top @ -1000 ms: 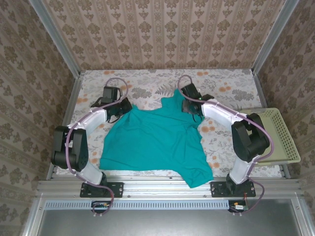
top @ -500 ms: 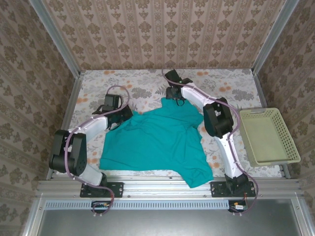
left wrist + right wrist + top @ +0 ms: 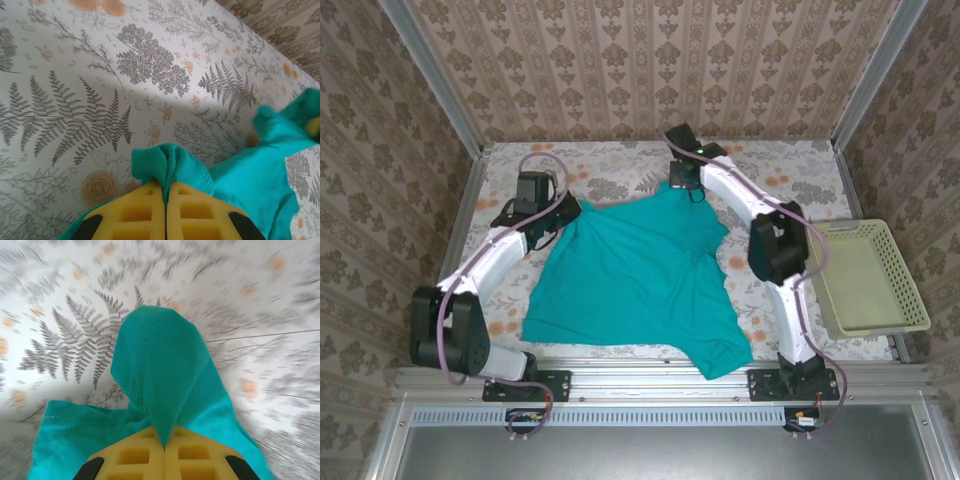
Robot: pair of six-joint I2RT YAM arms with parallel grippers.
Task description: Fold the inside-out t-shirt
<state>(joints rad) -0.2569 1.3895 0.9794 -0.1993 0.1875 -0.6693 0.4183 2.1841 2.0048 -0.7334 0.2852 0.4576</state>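
My left gripper is pinching a shirt corner and should next release it back and inward on the shirt's plain middle [image 3: 623, 282], as the shirt's body still lies spread out unfolded.
The teal t-shirt [image 3: 635, 280] lies spread over the middle of the floral table, plain teal side up, with one corner hanging toward the front edge. My left gripper [image 3: 563, 212] is shut on the shirt's far-left corner; its yellow jaws pinch a bunched fold of teal cloth [image 3: 172, 165]. My right gripper [image 3: 682, 186] is shut on the shirt's far edge near the middle; a peaked fold of cloth [image 3: 157, 370] rises from between its closed jaws. The cloth is lifted a little at both held points.
A pale yellow plastic basket [image 3: 868, 278] stands at the right edge of the table. Patterned walls and metal frame posts close in the back and sides. Bare floral tabletop [image 3: 610, 165] lies beyond the shirt.
The right gripper moved from the shirt's right shoulder to the far edge and closed on the cloth. The left arm lifted its corner higher.
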